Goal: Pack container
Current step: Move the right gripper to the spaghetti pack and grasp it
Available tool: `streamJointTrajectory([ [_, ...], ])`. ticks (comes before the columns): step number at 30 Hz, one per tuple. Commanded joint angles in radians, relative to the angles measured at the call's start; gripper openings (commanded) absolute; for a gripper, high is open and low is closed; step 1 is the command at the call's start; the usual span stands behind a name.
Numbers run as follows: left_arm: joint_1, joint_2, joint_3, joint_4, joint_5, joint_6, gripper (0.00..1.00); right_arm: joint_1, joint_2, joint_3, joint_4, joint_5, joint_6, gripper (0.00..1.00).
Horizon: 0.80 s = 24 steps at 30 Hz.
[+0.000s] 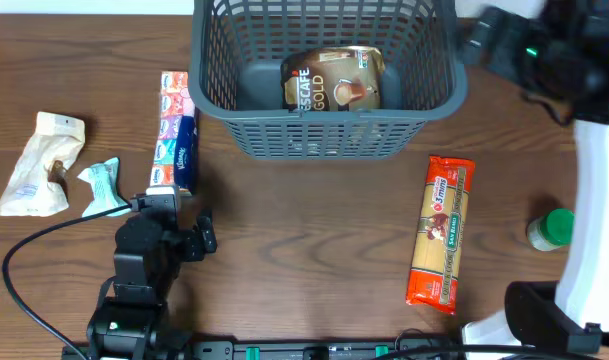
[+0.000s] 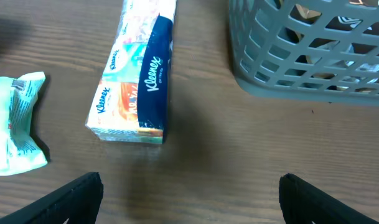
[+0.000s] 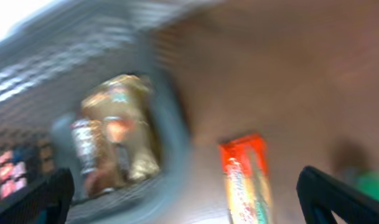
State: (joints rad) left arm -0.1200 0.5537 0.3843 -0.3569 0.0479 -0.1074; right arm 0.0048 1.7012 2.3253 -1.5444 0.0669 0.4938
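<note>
The spaghetti packet point(image 1: 441, 230) is still outside the container, so my right gripper will next move open, down and back from the container's rim, onto the middle of the packet.
The grey lattice container point(image 1: 329, 135) stands at the back centre and holds a gold coffee pouch point(image 1: 332, 80). It also shows in the left wrist view point(image 2: 301, 56) and, blurred, in the right wrist view point(image 3: 170, 124). A Kleenex tissue pack point(image 1: 176, 130) lies left of it, ahead of my open, empty left gripper point(image 2: 189, 196). A spaghetti packet point(image 1: 441, 230) lies right of centre and shows in the right wrist view point(image 3: 246, 177). My right gripper point(image 3: 186, 193) is open and empty, high beside the container's right rim.
A crumpled white bag point(image 1: 41, 165) and a small teal-white packet point(image 1: 102, 187) lie at the left. A green-capped bottle point(image 1: 551, 228) stands at the right, by the right arm's white base point(image 1: 584, 250).
</note>
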Motion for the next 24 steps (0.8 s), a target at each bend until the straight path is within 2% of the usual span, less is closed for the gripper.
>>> streamJointTrajectory([
  [1, -0.003, 0.000, 0.033, -0.001, -0.010, 0.005, 0.90, -0.052, -0.020, 0.011, -0.087, 0.090, 0.179, 0.99],
  [3, -0.003, 0.000, 0.033, -0.002, -0.010, 0.005, 0.90, -0.072, -0.036, 0.010, -0.154, 0.095, 0.172, 0.99],
  [4, -0.003, 0.000, 0.033, -0.002, -0.010, 0.005, 0.90, -0.074, -0.051, -0.007, -0.154, 0.058, 0.101, 0.99],
  [7, -0.003, 0.000, 0.033, -0.002, -0.010, 0.005, 0.90, -0.066, -0.121, -0.092, -0.154, -0.061, 0.050, 0.99],
  [13, -0.003, 0.000, 0.033, -0.002, -0.011, 0.005, 0.90, -0.004, -0.365, -0.482, -0.137, 0.002, 0.149, 0.99],
  [19, -0.003, 0.000, 0.033, -0.001, -0.013, 0.005, 0.90, 0.032, -0.533, -0.921, 0.143, 0.035, 0.156, 0.99],
  [24, -0.003, 0.000, 0.033, -0.001, -0.013, 0.005, 0.90, 0.041, -0.524, -1.239, 0.391, 0.007, 0.157, 0.99],
])
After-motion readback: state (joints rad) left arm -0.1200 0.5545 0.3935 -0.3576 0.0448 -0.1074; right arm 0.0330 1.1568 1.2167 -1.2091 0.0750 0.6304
